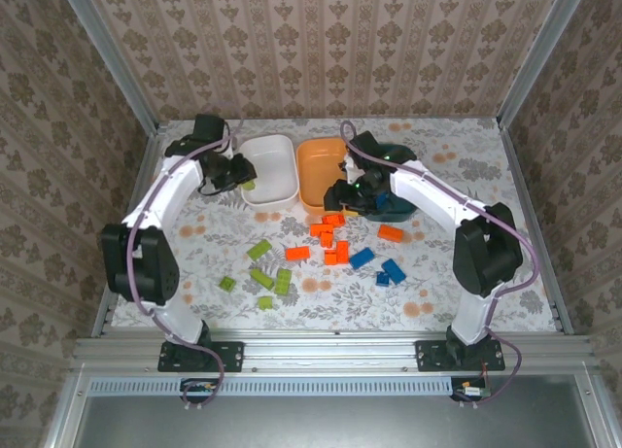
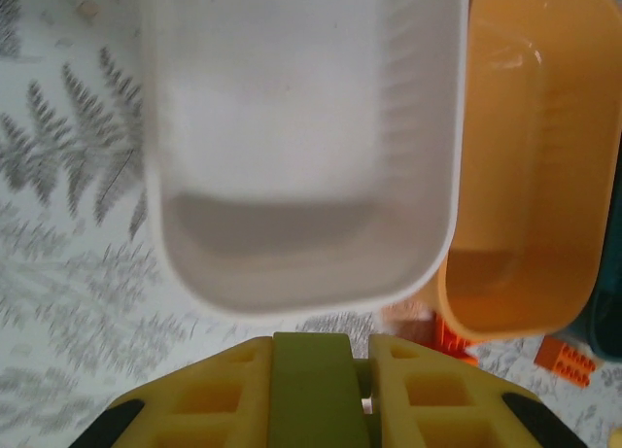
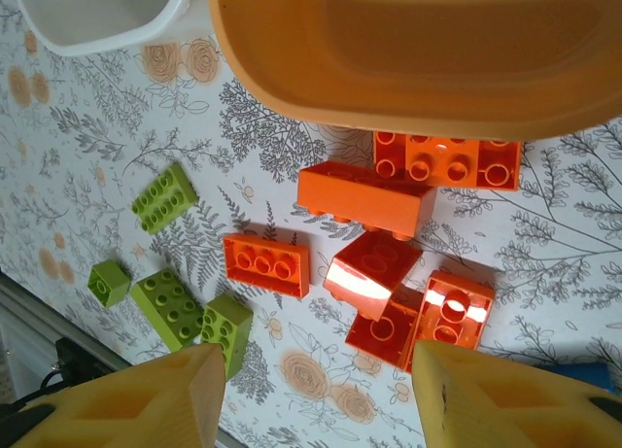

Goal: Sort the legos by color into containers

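Note:
The left gripper moves the lego outward past the white container's near rim next. It then lowers and releases the lego, as the white container's bare bottom lies outward and below.
My left gripper point(image 2: 321, 346) is shut on a lime green lego point(image 2: 309, 395), its yellow fingers point(image 2: 219, 390) pressed to both sides. It hovers at the near rim of the white container point(image 2: 292, 283), left of the orange container point(image 2: 544, 176). In the top view this gripper point(image 1: 245, 181) sits at the white container's point(image 1: 275, 166) left side. My right gripper point(image 3: 321, 399) is open with nothing between its fingers, above a cluster of orange legos point(image 3: 364, 197) just in front of the orange container point(image 3: 408, 69). The dark teal container point(image 1: 397, 211) is partly hidden by the right arm.
Loose green legos point(image 1: 260, 251) lie left of centre, orange legos point(image 1: 330, 236) in the middle, blue legos point(image 1: 362, 258) to the right. One orange lego point(image 1: 390, 233) lies apart near the teal container. Patterned walls close in three sides; a metal rail point(image 1: 330, 351) runs along the front.

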Robot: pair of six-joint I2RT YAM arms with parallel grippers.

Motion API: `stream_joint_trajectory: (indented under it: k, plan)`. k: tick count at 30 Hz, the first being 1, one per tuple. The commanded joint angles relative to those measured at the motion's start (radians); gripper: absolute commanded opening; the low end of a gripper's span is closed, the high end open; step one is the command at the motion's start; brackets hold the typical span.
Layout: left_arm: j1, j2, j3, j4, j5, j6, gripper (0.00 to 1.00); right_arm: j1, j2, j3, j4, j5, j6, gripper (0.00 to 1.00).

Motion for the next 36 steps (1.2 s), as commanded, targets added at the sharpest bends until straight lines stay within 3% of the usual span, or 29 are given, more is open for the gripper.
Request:
stream_joint_trajectory:
  k: [1, 15, 19, 25, 36]
  plan:
    - [-0.011, 0.100, 0.086, 0.015, 0.036, 0.001, 0.15, -0.004, -0.072, -0.032, -0.041, 0.015, 0.012, 0.55]
    - [-0.021, 0.475, 0.440, -0.124, -0.023, 0.128, 0.14, -0.006, -0.250, -0.191, -0.057, 0.107, 0.082, 0.57]
    - [-0.022, 0.531, 0.518, -0.160, -0.028, 0.141, 0.21, -0.007, -0.288, -0.217, -0.066, 0.139, 0.092, 0.58]
    - [-0.027, 0.541, 0.568, -0.189, -0.028, 0.142, 0.34, -0.013, -0.281, -0.200, -0.070, 0.147, 0.094, 0.62]
    - [-0.027, 0.398, 0.493, -0.199, -0.050, 0.156, 0.46, -0.013, -0.265, -0.170, -0.053, 0.132, 0.084, 0.64]
